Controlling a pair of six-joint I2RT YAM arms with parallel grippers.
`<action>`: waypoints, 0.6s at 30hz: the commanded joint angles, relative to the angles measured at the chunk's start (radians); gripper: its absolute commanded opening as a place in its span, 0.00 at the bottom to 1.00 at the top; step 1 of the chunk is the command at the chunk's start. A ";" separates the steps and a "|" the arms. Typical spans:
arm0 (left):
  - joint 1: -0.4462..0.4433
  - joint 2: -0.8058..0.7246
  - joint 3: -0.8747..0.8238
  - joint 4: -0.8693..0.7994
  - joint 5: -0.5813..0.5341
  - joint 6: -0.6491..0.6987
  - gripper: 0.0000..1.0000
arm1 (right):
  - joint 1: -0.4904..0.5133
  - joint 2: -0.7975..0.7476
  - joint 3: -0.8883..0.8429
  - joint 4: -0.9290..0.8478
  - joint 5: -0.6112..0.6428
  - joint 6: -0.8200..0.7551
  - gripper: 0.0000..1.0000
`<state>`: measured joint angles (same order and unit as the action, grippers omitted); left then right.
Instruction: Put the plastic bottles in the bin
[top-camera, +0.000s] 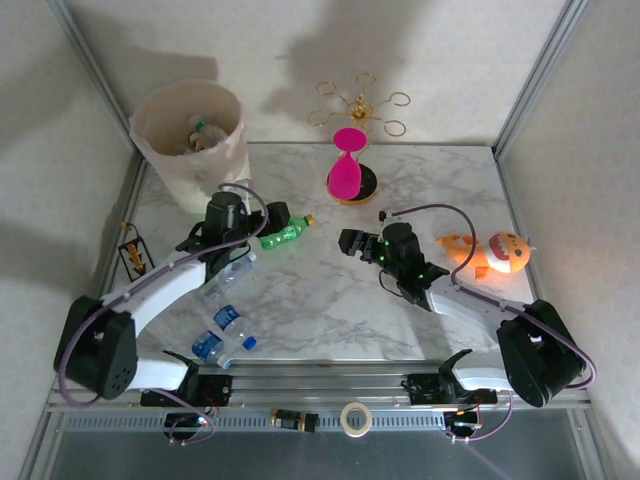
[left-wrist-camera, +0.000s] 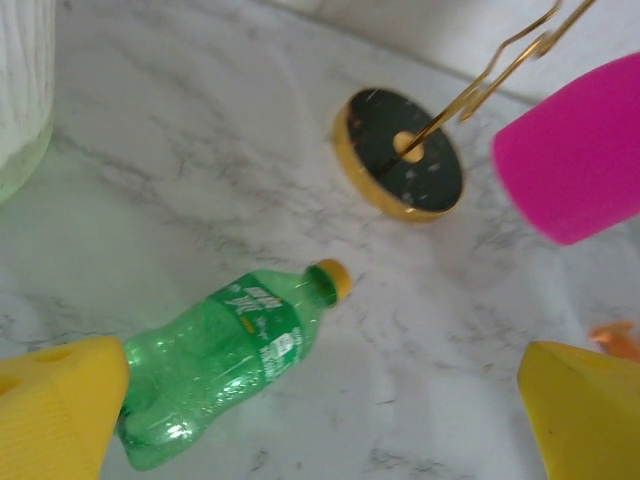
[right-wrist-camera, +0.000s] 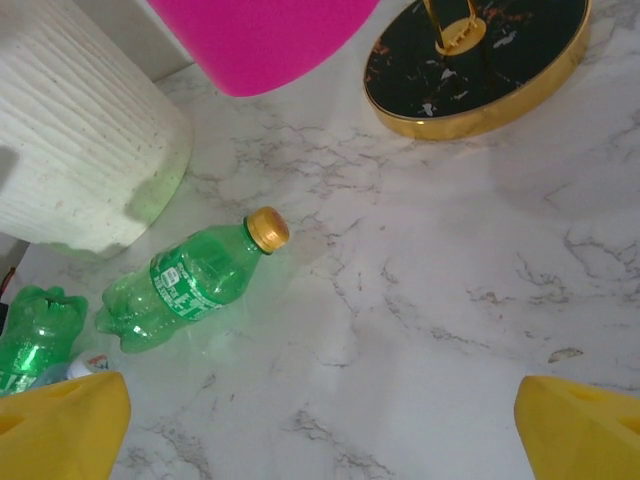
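The gap between my left gripper's open fingers is wider than the body of the yellow-capped green bottle below, so my left gripper should next lower them around its labelled middle (top-camera: 288, 233) (left-wrist-camera: 266, 325).
A green plastic bottle (top-camera: 285, 234) (left-wrist-camera: 225, 360) (right-wrist-camera: 190, 280) with a yellow cap lies on its side on the marble table. My left gripper (top-camera: 276, 218) (left-wrist-camera: 320, 420) hovers open just above it, the bottle's base beside the left yellow finger (left-wrist-camera: 55, 410). A second green bottle (right-wrist-camera: 30, 335) lies further left. A clear bottle (top-camera: 226, 275) rests under the left arm, and two blue-labelled ones (top-camera: 228, 320) (top-camera: 210, 345) lie near the front edge. The cream bin (top-camera: 170, 150) (right-wrist-camera: 80, 150) stands at the back left with bottles inside. My right gripper (top-camera: 352, 243) (right-wrist-camera: 320, 430) is open and empty over bare table.
A pink hourglass-shaped object (top-camera: 347, 170) (left-wrist-camera: 580, 165) hangs at the back centre from a gold wire stand with a gold-rimmed black base (left-wrist-camera: 400, 150) (right-wrist-camera: 475, 60). An orange plush toy (top-camera: 495, 252) lies at the right. A tape roll (top-camera: 355, 418) sits on the front rail.
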<state>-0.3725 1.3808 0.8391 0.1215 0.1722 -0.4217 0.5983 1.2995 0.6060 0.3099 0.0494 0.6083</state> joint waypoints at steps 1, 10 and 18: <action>-0.006 0.090 0.077 -0.036 -0.030 0.063 1.00 | -0.027 -0.029 0.002 -0.025 -0.068 0.036 0.99; -0.005 0.316 0.187 -0.074 -0.007 0.087 1.00 | -0.041 -0.095 -0.049 -0.028 -0.057 0.043 0.99; -0.010 0.437 0.250 -0.138 0.001 0.111 1.00 | -0.043 -0.141 -0.080 -0.030 -0.035 0.038 0.99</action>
<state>-0.3725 1.7950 1.0592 0.0288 0.1623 -0.3328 0.5632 1.1866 0.5484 0.2825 -0.0010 0.6437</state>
